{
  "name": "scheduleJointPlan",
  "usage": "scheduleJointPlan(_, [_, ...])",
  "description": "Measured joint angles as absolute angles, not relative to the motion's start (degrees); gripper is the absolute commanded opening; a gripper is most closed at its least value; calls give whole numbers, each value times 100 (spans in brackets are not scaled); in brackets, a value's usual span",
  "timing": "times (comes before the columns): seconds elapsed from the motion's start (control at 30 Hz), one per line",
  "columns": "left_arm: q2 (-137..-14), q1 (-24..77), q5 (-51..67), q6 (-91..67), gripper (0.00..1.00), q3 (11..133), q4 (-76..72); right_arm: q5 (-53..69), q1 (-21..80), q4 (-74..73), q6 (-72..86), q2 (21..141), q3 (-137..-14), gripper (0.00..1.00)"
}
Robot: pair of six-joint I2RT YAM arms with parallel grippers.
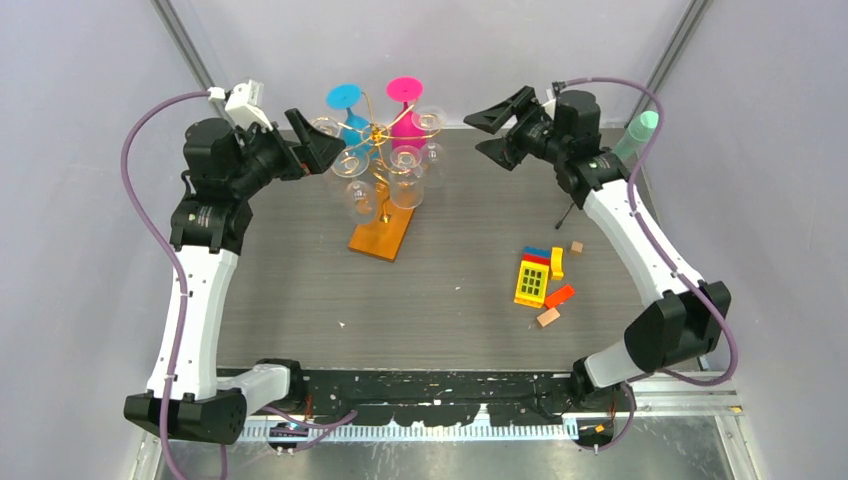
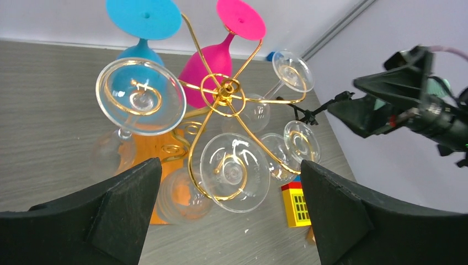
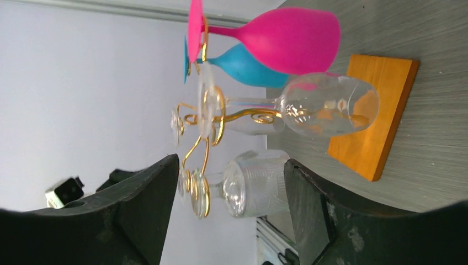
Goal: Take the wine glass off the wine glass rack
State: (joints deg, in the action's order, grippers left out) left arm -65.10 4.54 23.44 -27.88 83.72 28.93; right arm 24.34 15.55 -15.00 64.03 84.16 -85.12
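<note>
I should move my right gripper left in the top view next and pinch the clear glass's foot (image 1: 434, 119) (image 3: 206, 113) beside the pink glass, since it sticks out past the rack's wire.
The wine glass rack (image 1: 378, 133) is gold wire on an orange-brown base (image 1: 381, 238) at the back middle of the table. Upside down on its arms hang a blue wine glass (image 1: 345, 108), a pink one (image 1: 405, 105) and several clear ones (image 1: 405, 175). My left gripper (image 1: 318, 143) hovers open just left of the rack, above a clear glass's foot (image 2: 234, 172), touching nothing. From the right, my right gripper (image 1: 478, 135) stands open and apart from the rack, facing a ribbed clear glass (image 3: 259, 182). Both grippers (image 2: 229, 165) (image 3: 230, 163) are empty.
A yellow toy block building (image 1: 532, 278) and small loose blocks (image 1: 548, 317) lie right of centre. A black tripod with a mint-green tip (image 1: 636, 135) stands at the back right, behind the right arm. Grey walls close the back and sides.
</note>
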Motion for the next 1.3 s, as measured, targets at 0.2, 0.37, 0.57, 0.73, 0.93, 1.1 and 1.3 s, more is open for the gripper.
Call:
scheduleJointPlan(0.2, [-6495, 454, 2401, -2777, 100, 8366, 2696, 2316, 1649, -958, 7223, 8873, -8381, 77])
scheduleJointPlan(0.37, [-6451, 454, 2370, -2749, 100, 8366, 2672, 2143, 1695, -725, 7553, 9028, -8462, 68])
scheduleJointPlan(0.57, [-6451, 454, 2405, -2700, 100, 8366, 2596, 2027, 1787, -733, 7728, 9367, -9118, 55])
scheduleJointPlan(0.73, [-6451, 454, 2318, -2630, 98, 8366, 2558, 2058, 1852, -777, 7714, 9537, -9271, 56])
scheduleJointPlan(0.93, [-6451, 454, 1839, -2517, 100, 8366, 2705, 2279, 1929, -878, 7625, 9736, -9406, 48])
scheduleJointPlan(1.1, [-6451, 454, 1391, -2499, 100, 8366, 2847, 2449, 1973, -873, 7546, 9845, -9459, 39])
scheduleJointPlan(1.3, [-6451, 454, 965, -2510, 100, 8381, 3061, 2598, 2014, -862, 7505, 9915, -9572, 23])
